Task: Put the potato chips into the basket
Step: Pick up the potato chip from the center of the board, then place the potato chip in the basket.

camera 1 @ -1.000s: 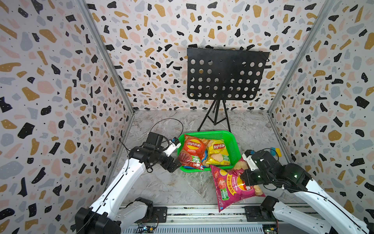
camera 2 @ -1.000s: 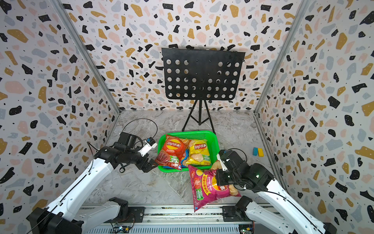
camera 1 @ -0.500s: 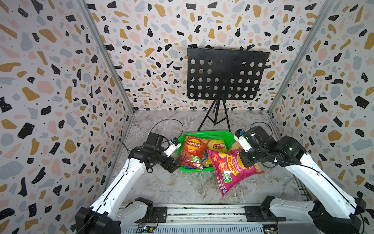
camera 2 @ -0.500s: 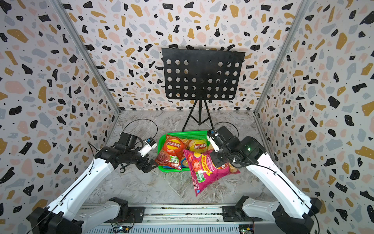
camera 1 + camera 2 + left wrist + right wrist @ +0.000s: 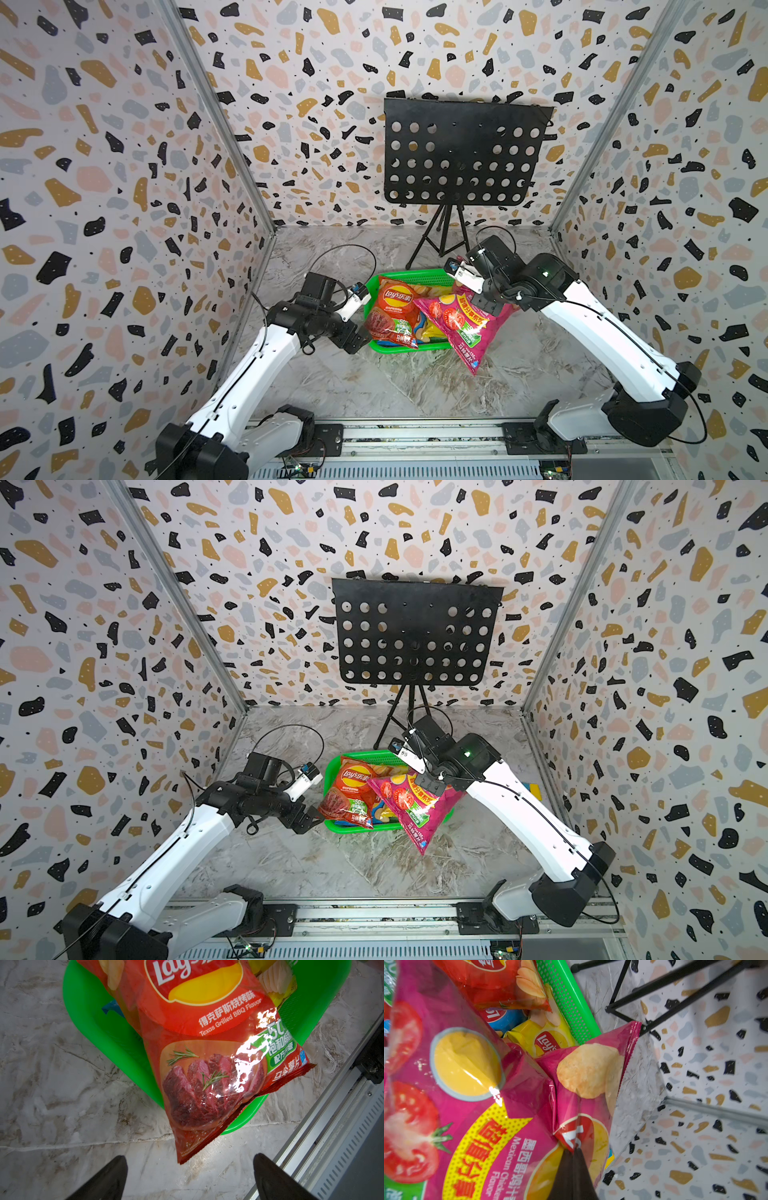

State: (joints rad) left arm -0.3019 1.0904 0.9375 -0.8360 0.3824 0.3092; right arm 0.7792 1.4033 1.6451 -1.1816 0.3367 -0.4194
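The magenta-pink bag's lower end hangs over the basket's front rim. So next, my right gripper moves outward, turns toward the basket's far rim (image 5: 434, 273) (image 5: 584, 1024), and lets go of the magenta-pink bag's top.
The green basket (image 5: 415, 274) (image 5: 365, 756) (image 5: 93, 1022) (image 5: 569, 999) holds a red chips bag (image 5: 392, 311) (image 5: 349, 789) (image 5: 207, 1053) lying tilted over its near rim. To its right lies a yellow bag (image 5: 548, 1036), and under the red one a blue bag (image 5: 506, 1019). My right gripper (image 5: 488, 301) (image 5: 432, 785) (image 5: 574, 1150) is shut on the top of the magenta-pink bag (image 5: 461, 324) (image 5: 411, 808) (image 5: 467, 1105). That bag hangs over the basket's right side, its lower end past the front rim. My left gripper (image 5: 357, 340) (image 5: 309, 823) (image 5: 188, 1158) stands open, empty, just short of the red bag's corner.
A black perforated music stand (image 5: 465, 153) (image 5: 415, 633) on a tripod stands right behind the basket. A small blue-and-yellow block (image 5: 532, 789) lies by the right wall. A metal rail (image 5: 415, 436) runs along the front edge. Patterned walls close in three sides.
My right arm has lifted the magenta-pink bag off the floor at the front right and carried it back and left over the basket. The left arm has not moved.
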